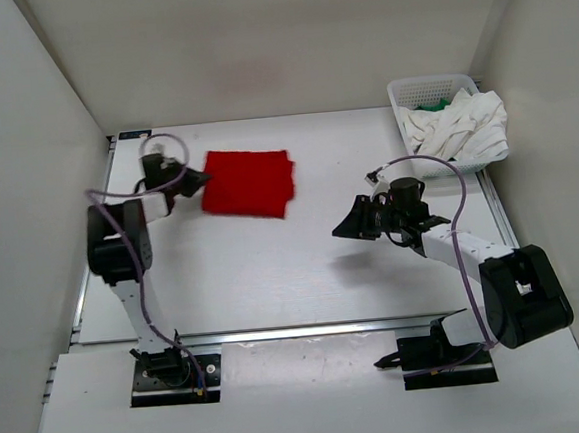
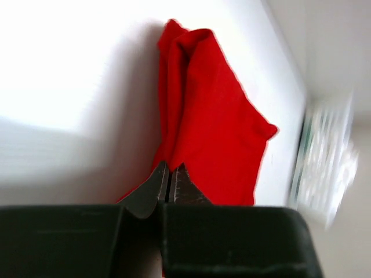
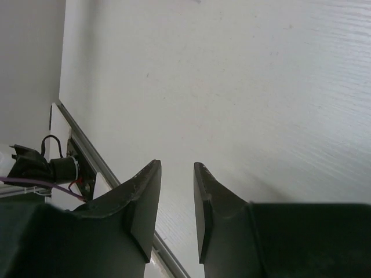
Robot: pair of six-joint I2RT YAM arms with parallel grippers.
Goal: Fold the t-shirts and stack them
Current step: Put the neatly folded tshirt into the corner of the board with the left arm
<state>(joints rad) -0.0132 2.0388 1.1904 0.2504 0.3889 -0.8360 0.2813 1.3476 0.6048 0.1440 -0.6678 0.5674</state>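
The left gripper will next drag the red t-shirt (image 1: 249, 183) to the left in the top view, to the table's bare far corner, and release it there, which will clear the middle of the table.
The red t-shirt (image 1: 249, 183) lies folded into a rectangle at the back left of the table, and it fills the left wrist view as a red t-shirt (image 2: 214, 116) with layered edges. My left gripper (image 1: 198, 180) sits at its left edge; in the wrist view the left gripper (image 2: 171, 168) is shut, its tips pinched together at the cloth's near corner. The white t-shirt (image 1: 463, 128) is heaped in the basket, with a bit of the green t-shirt (image 1: 441, 103) showing beneath it. My right gripper (image 1: 349, 227) hovers over bare table mid-right; its wrist view shows the right gripper (image 3: 177, 168) open with nothing between the fingers.
A white mesh basket (image 1: 425, 87) stands at the back right corner, and shows as a blurred basket (image 2: 324, 162) in the left wrist view. White walls enclose the table on three sides. A metal rail (image 1: 308, 328) runs along the near edge.
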